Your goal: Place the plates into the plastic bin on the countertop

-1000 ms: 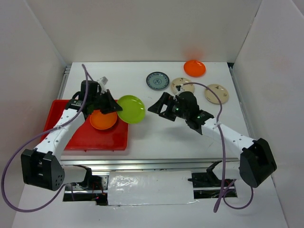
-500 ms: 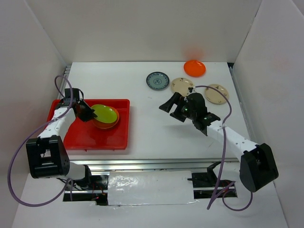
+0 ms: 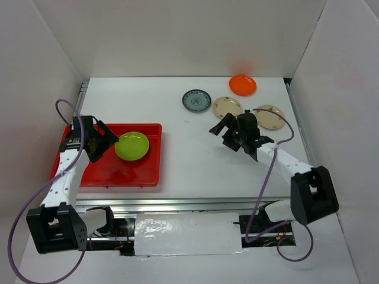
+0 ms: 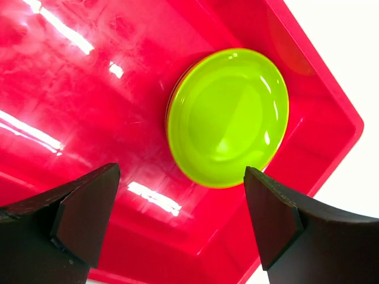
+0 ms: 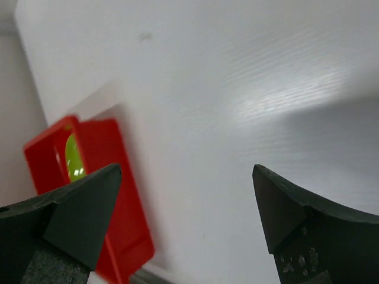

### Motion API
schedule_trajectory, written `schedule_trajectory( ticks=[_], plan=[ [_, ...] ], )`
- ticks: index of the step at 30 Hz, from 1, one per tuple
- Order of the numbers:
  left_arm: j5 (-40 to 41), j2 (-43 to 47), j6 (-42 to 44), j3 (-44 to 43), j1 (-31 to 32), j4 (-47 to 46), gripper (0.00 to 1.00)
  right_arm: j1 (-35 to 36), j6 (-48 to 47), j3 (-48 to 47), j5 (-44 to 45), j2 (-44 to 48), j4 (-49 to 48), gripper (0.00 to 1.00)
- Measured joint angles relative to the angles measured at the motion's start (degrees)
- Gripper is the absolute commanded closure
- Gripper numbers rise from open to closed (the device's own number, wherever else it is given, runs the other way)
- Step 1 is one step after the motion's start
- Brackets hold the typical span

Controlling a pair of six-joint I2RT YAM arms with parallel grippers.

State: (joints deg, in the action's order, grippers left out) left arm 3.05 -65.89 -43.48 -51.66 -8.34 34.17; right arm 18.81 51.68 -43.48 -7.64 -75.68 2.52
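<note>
The right gripper will next go down and outward onto the cream plate by the blue-grey one, at that plate's near rim, because that plate still lies on the countertop outside the bin.
The red plastic bin point(image 3: 95, 171) lies at the left of the white countertop point(image 3: 189, 165). In it a lime green plate point(image 3: 132, 145) rests flat on an orange plate whose edge just shows point(image 4: 170, 100). My left gripper point(image 3: 106, 147) hangs open just left of that stack, with nothing between its fingers point(image 4: 177, 219). On the countertop at the back right lie a blue-grey plate point(image 3: 196, 100), two cream plates point(image 3: 226, 106) point(image 3: 272, 117) and an orange plate point(image 3: 243, 84). My right gripper point(image 3: 220, 135) is open and empty, just in front of the cream plates.
White walls close in the table on the left, back and right. A metal rail point(image 3: 189, 204) runs along the front edge. The right wrist view looks across bare countertop point(image 5: 237, 89) to the bin point(image 5: 112, 195) with the green plate point(image 5: 74, 157).
My left gripper carried the green plate into the bin, set it on the orange plate, opened and drew back to the left. My right arm moved back toward the cream plates.
</note>
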Motion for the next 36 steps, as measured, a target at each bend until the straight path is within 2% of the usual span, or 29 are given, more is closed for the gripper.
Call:
schedule_trajectory(
  ticks=[4, 9, 14, 17, 19, 20, 22, 23, 25, 26, 28, 29, 32, 36],
  plan=[
    [-0.7, 3.9, 2.7, 0.0, 0.0, 1.8, 0.01, -4.4, 2.7, -3.7, 4.1, -9.7, 0.7, 0.00],
    [-7.4, 6.9, 7.8, -1.1, 0.2, 1.8, 0.01, -9.6, 6.5, -10.4, 6.7, -23.3, 0.0, 0.00],
    [-13.2, 9.7, 11.9, -1.3, 0.4, 1.4, 0.01, -13.7, 12.1, -11.8, 7.0, -27.5, -6.9, 0.03],
    [-15.5, 11.3, 13.4, -1.4, 0.4, 1.4, 0.01, -15.1, 14.1, -15.2, 7.1, -31.1, -8.6, 0.08],
    [-16.8, 11.5, 13.9, -1.7, 0.4, 1.3, 0.01, -15.6, 15.0, -18.8, 6.9, -34.2, -9.1, 0.16],
    [-17.3, 11.5, 14.3, -1.9, 0.4, 1.3, 0.01, -15.9, 15.5, -20.0, 6.8, -35.5, -9.7, 0.27],
    [-18.1, 11.3, 14.9, -2.2, 0.4, 1.2, 0.01, -16.2, 16.2, -21.5, 7.0, -37.2, -9.5, 0.34],
    [-18.4, 11.2, 15.0, -2.4, 0.4, 1.2, 0.01, -16.3, 16.8, -22.2, 6.7, -37.9, -9.0, 0.42],
    [-19.0, 10.9, 15.1, -2.8, 0.4, 1.2, 0.01, -16.6, 16.9, -24.5, 6.8, -39.3, -7.4, 0.53],
    [-19.2, 10.8, 15.1, -3.0, 0.4, 1.2, 0.01, -16.8, 16.9, -25.4, 6.8, -40.0, -6.6, 0.70],
    [-19.7, 10.6, 15.1, -3.4, 0.4, 1.1, 0.01, -17.1, 16.7, -25.8, 6.8, -40.7, -5.7, 0.94],
    [-19.8, 10.6, 15.1, -3.6, 0.4, 1.0, 0.01, -17.2, 17.1, -25.7, 6.4, -40.7, -5.0, 1.00],
    [-19.9, 10.6, 15.1, -4.1, 0.4, 0.9, 0.01, -17.7, 17.8, -24.4, 5.2, -40.2, -6.1, 1.00],
    [-22.0, 10.5, 15.0, -4.1, 0.5, 0.1, 0.01, -17.4, 17.5, -15.9, 5.9, -33.5, -7.5, 1.00]
  ],
)
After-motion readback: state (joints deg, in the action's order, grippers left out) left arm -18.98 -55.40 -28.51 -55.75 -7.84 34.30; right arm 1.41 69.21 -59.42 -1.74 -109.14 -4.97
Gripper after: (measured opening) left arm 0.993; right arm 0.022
